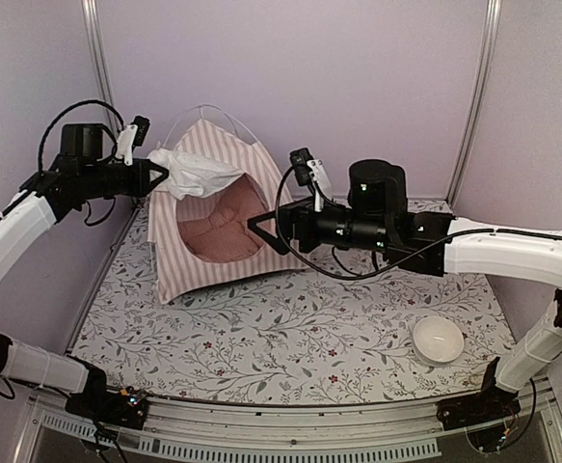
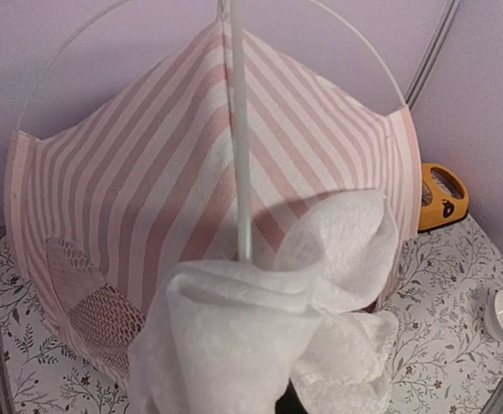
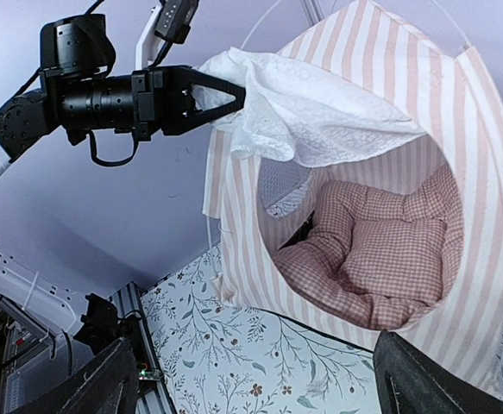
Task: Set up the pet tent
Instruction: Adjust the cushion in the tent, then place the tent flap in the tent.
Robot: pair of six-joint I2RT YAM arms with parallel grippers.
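The round door is already uncovered. So I will pull the curtain with my left gripper to the left in the top view, toward the lilac side (image 1: 90, 230), and then open.
The pink-and-white striped pet tent (image 1: 179, 246) stands upright at the back left, its thin white poles (image 2: 241, 129) arching over the top. My left gripper (image 1: 163, 175) is shut on the white sheer door curtain (image 1: 201, 174) and holds it lifted up and to the left, clear of the round door. In the left wrist view the curtain (image 2: 251, 336) covers my fingers, and the pink mesh window (image 2: 96, 304) shows on the tent's side. My right gripper (image 1: 261, 228) is open and empty just in front of the door; its fingertips (image 3: 96, 392) frame the opening. A pink checked cushion (image 3: 380, 259) lies inside.
A white bowl (image 1: 438, 340) sits at the front right of the floral mat (image 1: 290, 328). A yellow object (image 2: 441, 197) lies to the right of the tent by the back wall. Lilac walls enclose the back and sides.
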